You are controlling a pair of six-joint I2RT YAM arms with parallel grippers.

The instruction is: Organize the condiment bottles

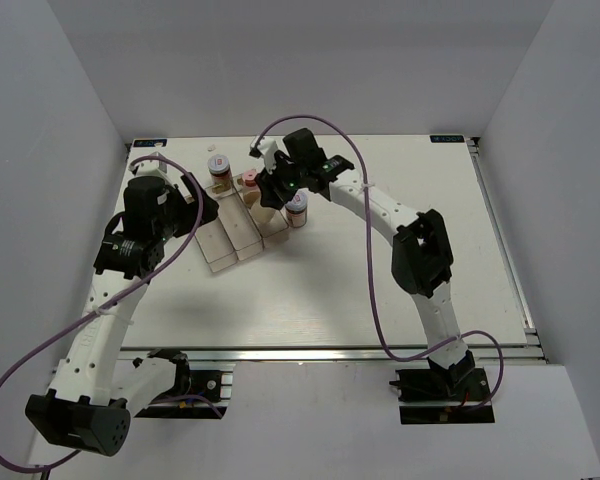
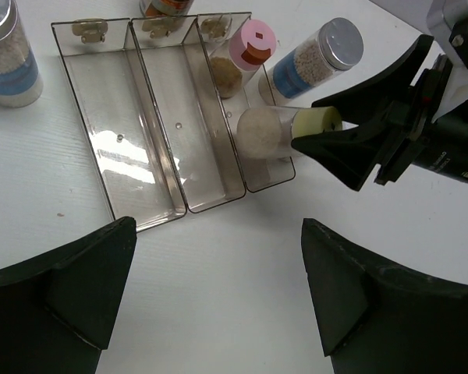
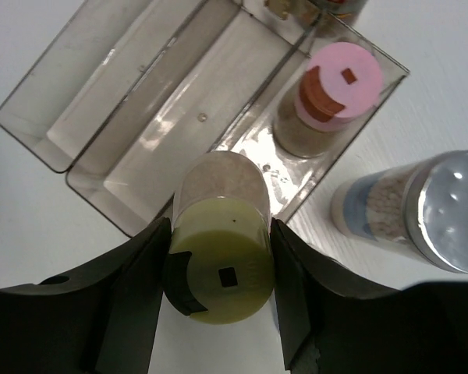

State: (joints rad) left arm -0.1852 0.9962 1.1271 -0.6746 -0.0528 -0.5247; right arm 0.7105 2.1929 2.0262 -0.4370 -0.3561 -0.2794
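Note:
My right gripper brings the pale-yellow-lidded bottle (image 3: 221,265) down onto the free spot next and releases it. The empty bottom of the clear tray nearer than the pink-lidded bottle (image 3: 274,176) lies below.
My right gripper (image 3: 222,284) is shut on a pale-yellow-lidded bottle (image 3: 221,265) of whitish powder and holds it tilted over the near end of the clear tray's (image 2: 152,140) right compartment. The bottle also shows in the left wrist view (image 2: 277,131). A pink-lidded bottle (image 2: 249,51) stands at the far end of that same compartment. A silver-lidded, blue-labelled bottle (image 2: 316,56) stands just outside the tray on its right. My left gripper (image 2: 218,300) is open and empty above bare table, near the tray's front edge. In the top view the right gripper (image 1: 273,197) is over the tray's right side.
A second silver-lidded, blue-labelled bottle (image 2: 8,54) stands left of the tray's far end. A white-lidded brown bottle (image 1: 219,172) stands behind the tray. The tray's left and middle compartments hold nothing. White walls enclose the table (image 1: 400,310).

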